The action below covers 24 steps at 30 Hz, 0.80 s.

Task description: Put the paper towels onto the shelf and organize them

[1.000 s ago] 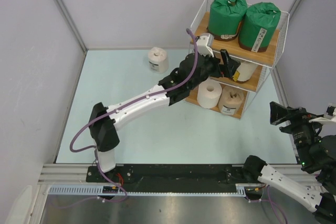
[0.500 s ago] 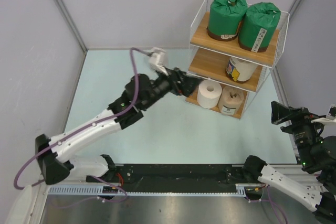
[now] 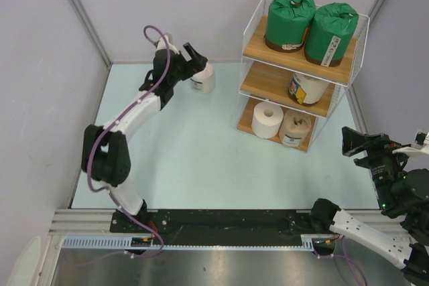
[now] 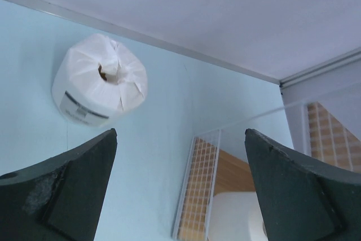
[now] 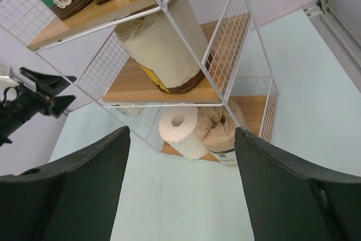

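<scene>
I will next lower my left gripper's fingers astride the roll's rim (image 3: 197, 75) (image 4: 83, 79) beside its hole, as the labelled roll stands below, to the left in the wrist view.
The shelf (image 3: 253, 84) stands at the back right. Two green paper towels (image 3: 289, 18) fill its top board, a cream roll (image 3: 305, 89) stands on the middle board, and a bare white roll (image 3: 268, 120) and a tan roll (image 3: 295, 127) share the bottom. A white-wrapped labelled roll (image 3: 202, 77) stands on the table by the back wall. My left gripper (image 3: 196, 57) hovers open right beside it, and that roll (image 4: 100, 86) lies ahead of the jaws, to their left. My right gripper (image 3: 348, 144) is open and empty, facing the shelf (image 5: 169, 91) from the near right.
Grey walls close in the pale blue table (image 3: 194, 159) at the back and both sides. The shelf's white wire side (image 4: 197, 196) lies ahead of my left gripper (image 4: 180, 187). The right wrist view shows the left gripper (image 5: 42, 91) far off to the left of the shelf.
My left arm has pulled out of the shelf's middle tier and swung left to the back wall beside the white-wrapped roll. The cream roll stays on the middle board. The right arm barely moved.
</scene>
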Motion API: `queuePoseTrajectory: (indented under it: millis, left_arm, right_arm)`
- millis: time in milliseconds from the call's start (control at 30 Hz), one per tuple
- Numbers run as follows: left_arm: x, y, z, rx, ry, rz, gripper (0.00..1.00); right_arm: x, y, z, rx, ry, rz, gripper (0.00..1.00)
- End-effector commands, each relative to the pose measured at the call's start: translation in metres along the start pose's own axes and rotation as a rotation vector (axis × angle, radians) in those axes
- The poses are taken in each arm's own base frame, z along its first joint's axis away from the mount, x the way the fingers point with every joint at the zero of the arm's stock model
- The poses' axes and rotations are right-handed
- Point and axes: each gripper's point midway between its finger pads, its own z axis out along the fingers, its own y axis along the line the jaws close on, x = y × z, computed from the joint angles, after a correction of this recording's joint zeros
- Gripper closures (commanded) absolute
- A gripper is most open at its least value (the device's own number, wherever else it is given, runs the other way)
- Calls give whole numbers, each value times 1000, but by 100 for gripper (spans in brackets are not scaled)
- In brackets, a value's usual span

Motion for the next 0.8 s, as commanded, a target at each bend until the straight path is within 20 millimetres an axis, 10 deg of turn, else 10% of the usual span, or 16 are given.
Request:
queuePoseTrajectory:
  millis: [0, 767]
  left_arm:
    - [-8, 7, 45, 8, 45, 28, 0]
    - [24, 93, 126, -226, 105, 64, 11]
  right_arm:
    - [-4, 0, 3, 23, -18, 21, 20]
    - [6, -18, 8, 62, -4, 14, 19]
